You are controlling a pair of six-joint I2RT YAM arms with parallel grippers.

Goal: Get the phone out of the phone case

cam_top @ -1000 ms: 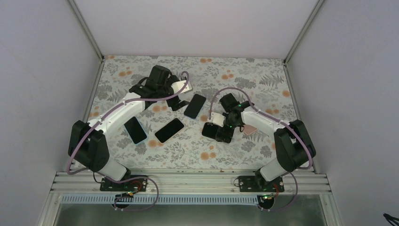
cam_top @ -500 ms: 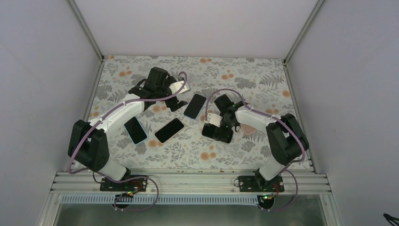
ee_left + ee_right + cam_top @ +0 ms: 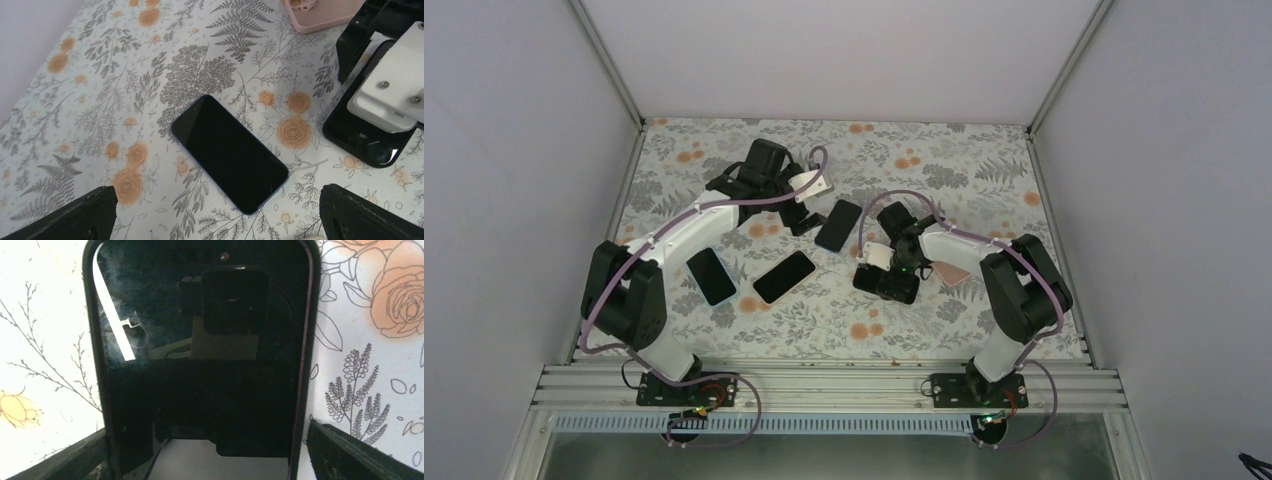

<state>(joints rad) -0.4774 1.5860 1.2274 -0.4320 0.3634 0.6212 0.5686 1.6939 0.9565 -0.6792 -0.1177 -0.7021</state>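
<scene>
The cased phone's exposed end point(image 3: 862, 276) point(image 3: 369, 148) sticks out past the right gripper's fingers. My left gripper should move onto it next, to the right in the top view.
A black phone in a dark case with a reddish rim point(image 3: 200, 365) lies flat on the floral table, also seen in the top view point(image 3: 871, 280). My right gripper point(image 3: 210, 460) is low over it, jaws wide and straddling its sides, with a thin gap at the right finger point(image 3: 360, 452). In the top view the right gripper point(image 3: 892, 283) covers most of that phone. My left gripper point(image 3: 215, 220) is open and empty, hovering above a bare dark blue phone point(image 3: 230, 152), which also shows in the top view point(image 3: 838, 225).
An empty pink case point(image 3: 951, 271) lies right of the right gripper, and also shows in the left wrist view point(image 3: 320, 10). Two more dark phones point(image 3: 711, 276) point(image 3: 784, 276) lie at centre left. The enclosure walls stand on the left, right and far sides.
My right arm has folded inward and its wrist turned, uncovering the pink case; its gripper stays over the cased phone. My left arm shifted slightly near the blue phone.
</scene>
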